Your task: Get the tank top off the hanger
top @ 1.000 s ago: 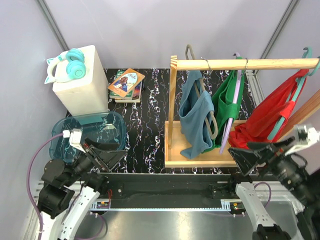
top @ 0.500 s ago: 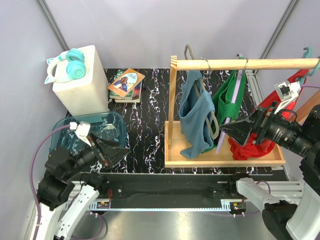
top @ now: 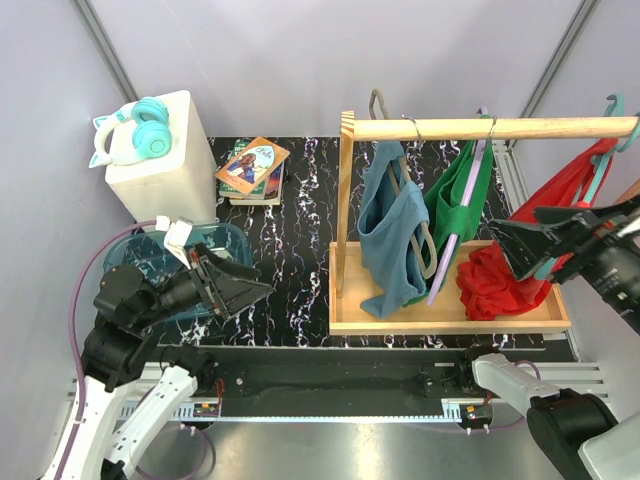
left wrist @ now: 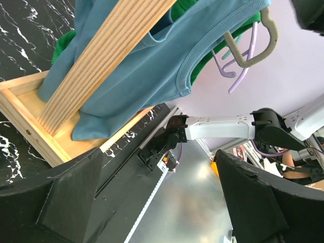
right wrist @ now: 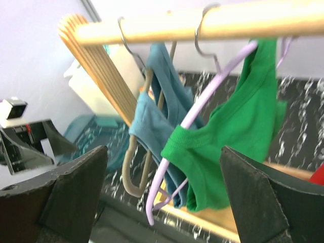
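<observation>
The blue tank top's strap hangs to the left in the top view, beyond the green tank top, so my right gripper should go that way onto the strap next.
A wooden rack (top: 490, 128) holds three tank tops. A blue tank top (top: 392, 240) hangs on a tan hanger (top: 428, 262), a green one (top: 460, 195) on a lilac hanger (top: 447, 262), and a red one (top: 535, 240) on a teal hanger (top: 575, 215). My right gripper (top: 522, 247) is open and empty, in the air beside the red top, facing the green top (right wrist: 238, 142) and lilac hanger (right wrist: 202, 106). My left gripper (top: 245, 285) is open and empty, left of the rack, facing the blue top (left wrist: 136, 66).
A white box (top: 165, 165) with teal headphones (top: 135, 130) stands at the back left. Books (top: 252, 168) lie beside it. A teal bin (top: 225, 250) sits under my left arm. The rack's wooden base tray (top: 450, 320) and upright post (top: 345, 210) stand at the right.
My right gripper rose from the rack's front edge and moved right, level with the red top. My left gripper lifted and moved a little right toward the rack. Both stayed open.
</observation>
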Motion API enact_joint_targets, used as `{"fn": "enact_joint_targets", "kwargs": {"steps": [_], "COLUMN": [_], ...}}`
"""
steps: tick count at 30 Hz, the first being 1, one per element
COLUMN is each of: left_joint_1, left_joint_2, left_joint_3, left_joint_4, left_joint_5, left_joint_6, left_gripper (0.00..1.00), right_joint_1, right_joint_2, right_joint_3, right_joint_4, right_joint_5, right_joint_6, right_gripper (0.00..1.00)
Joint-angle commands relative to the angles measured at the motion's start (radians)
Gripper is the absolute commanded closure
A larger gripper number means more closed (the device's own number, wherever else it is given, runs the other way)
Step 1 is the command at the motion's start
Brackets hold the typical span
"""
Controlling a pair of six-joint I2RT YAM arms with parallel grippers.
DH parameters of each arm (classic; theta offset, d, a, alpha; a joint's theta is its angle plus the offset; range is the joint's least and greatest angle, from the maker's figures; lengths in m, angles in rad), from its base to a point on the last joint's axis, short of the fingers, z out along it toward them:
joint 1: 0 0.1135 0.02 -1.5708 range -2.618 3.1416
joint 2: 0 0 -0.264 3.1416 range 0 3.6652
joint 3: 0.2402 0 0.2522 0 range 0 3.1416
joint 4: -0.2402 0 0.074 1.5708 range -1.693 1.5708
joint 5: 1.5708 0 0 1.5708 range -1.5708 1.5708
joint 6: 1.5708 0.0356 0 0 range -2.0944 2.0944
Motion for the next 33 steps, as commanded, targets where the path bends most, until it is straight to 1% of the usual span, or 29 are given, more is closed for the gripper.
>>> {"fn": "enact_joint_targets", "kwargs": {"steps": [1, 2, 3, 5, 6, 7, 9, 11, 13, 17, 19, 20, 22, 23, 26, 27, 30, 33], "left_joint_1": [-0.002, 0.0, -0.002, 0.0, -0.002, 0.0, -0.002, 0.0, 0.0, -0.002, -0.003, -0.002, -0.003, -0.003, -0.007, -0.008, -0.011, -0.013], "left_joint_2": [0.005, 0.002, -0.004, -0.009, -0.009, -0.008, -0.001, 0.009, 0.025, 0.035, 0.037, 0.037, 0.037, 0.038, 0.038, 0.037, 0.029, 0.02], "left_joint_3": [-0.005, -0.013, -0.016, -0.025, -0.028, -0.033, -0.039, -0.051, -0.064, -0.084, -0.094, -0.096, -0.107, -0.111, -0.128, -0.133, -0.143, -0.153], "left_joint_4": [0.062, 0.062, 0.062, 0.064, 0.064, 0.062, 0.065, 0.071, 0.076, 0.099, 0.109, 0.114, 0.117, 0.12, 0.128, 0.128, 0.134, 0.137], "left_joint_5": [0.04, 0.04, 0.042, 0.042, 0.04, 0.04, 0.031, 0.026, 0.023, 0.01, 0.005, 0.003, -0.001, -0.009, -0.02, -0.02, -0.032, -0.043], "left_joint_6": [-0.031, -0.033, -0.033, -0.035, -0.038, -0.038, -0.035, -0.028, -0.025, -0.025, -0.031, -0.031, -0.033, -0.035, -0.039, -0.041, -0.047, -0.051], "left_gripper": [0.04, 0.04, 0.04, 0.04, 0.04, 0.04, 0.04, 0.04, 0.04, 0.04, 0.05, 0.05, 0.05, 0.04, 0.05, 0.05, 0.05, 0.05], "right_joint_1": [0.008, 0.008, 0.009, 0.008, 0.009, 0.006, 0.008, 0.008, 0.008, 0.041, 0.078, 0.13, 0.182, 0.223, 0.287, 0.331, 0.395, 0.412], "right_joint_2": [0.021, 0.007, -0.008, -0.008, 0.005, 0.012, 0.016, 0.027, 0.052, 0.072, 0.093, 0.111, 0.125, 0.14, 0.183, 0.194, 0.216, 0.223], "right_joint_3": [0.009, -0.026, -0.096, -0.158, -0.205, -0.227, -0.261, -0.24, -0.192, -0.214, -0.238, -0.24, -0.235, -0.229, -0.189, -0.18, -0.166, -0.165], "right_joint_4": [0.09, 0.126, 0.179, 0.207, 0.213, 0.213, 0.212, 0.189, 0.157, 0.174, 0.161, 0.138, 0.12, 0.099, 0.043, 0.026, -0.017, -0.032], "right_joint_5": [0.012, -0.02, -0.111, -0.204, -0.277, -0.307, -0.33, -0.316, -0.335, -0.369, -0.335, -0.309, -0.235, -0.212, -0.131, -0.061, 0.093, 0.147], "right_joint_6": [-0.011, 0.0, 0.018, 0.044, 0.072, 0.078, 0.081, 0.068, 0.061, 0.081, 0.072, 0.066, 0.051, 0.048, 0.038, 0.034, 0.023, 0.023], "right_gripper": [0.0, 0.0, 0.0, 0.0, 0.0, 0.0, 0.0, 0.0, 0.01, 0.07, 0.09, 0.09, 0.09, 0.1, 0.12, 0.12, 0.12, 0.14]}}
